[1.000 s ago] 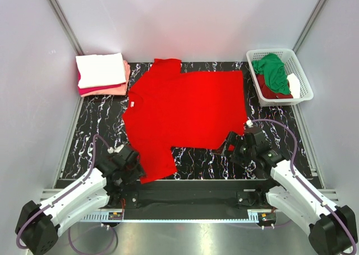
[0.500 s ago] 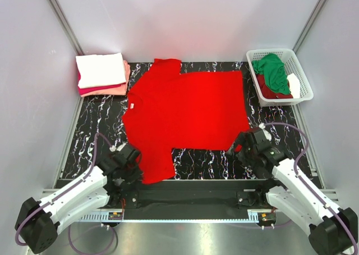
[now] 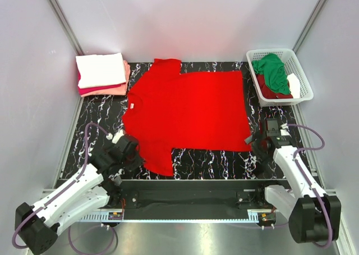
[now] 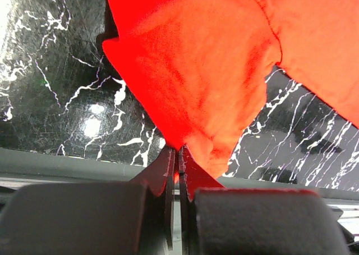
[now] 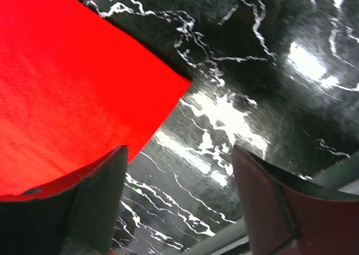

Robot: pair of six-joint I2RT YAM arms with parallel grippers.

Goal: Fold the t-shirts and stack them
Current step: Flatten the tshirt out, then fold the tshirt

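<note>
The near sleeve sticks out from the shirt's body, and the shirt's far shoulder (image 3: pixel 146 88) is outward, so my left gripper will next lift the sleeve outward past the neck label and release it.
A bright red t-shirt (image 3: pixel 188 112) lies spread flat on the black marble table, with its small white neck label at the left. My left gripper (image 3: pixel 138 157) is shut on the edge of the shirt's near sleeve. In the left wrist view the red cloth (image 4: pixel 213 69) is pinched between the closed jaws of that gripper (image 4: pixel 177 153). My right gripper (image 3: pixel 257 145) stands open just beside the shirt's near right hem corner. In the right wrist view that corner (image 5: pixel 168 92) lies ahead of the wide-apart gripper (image 5: pixel 179 154), which holds nothing.
A stack of folded shirts (image 3: pixel 101 71), white on top of crimson and salmon pink, sits at the back left. A white lattice basket (image 3: pixel 300 69) at the back right holds a green shirt (image 3: pixel 272 75) and a dark red one (image 3: pixel 270 92). Grey walls enclose the table.
My left gripper has shut on the sleeve edge and shifted slightly away from the near edge. My right arm has swung right, from over the hem's near right corner to just beside it.
</note>
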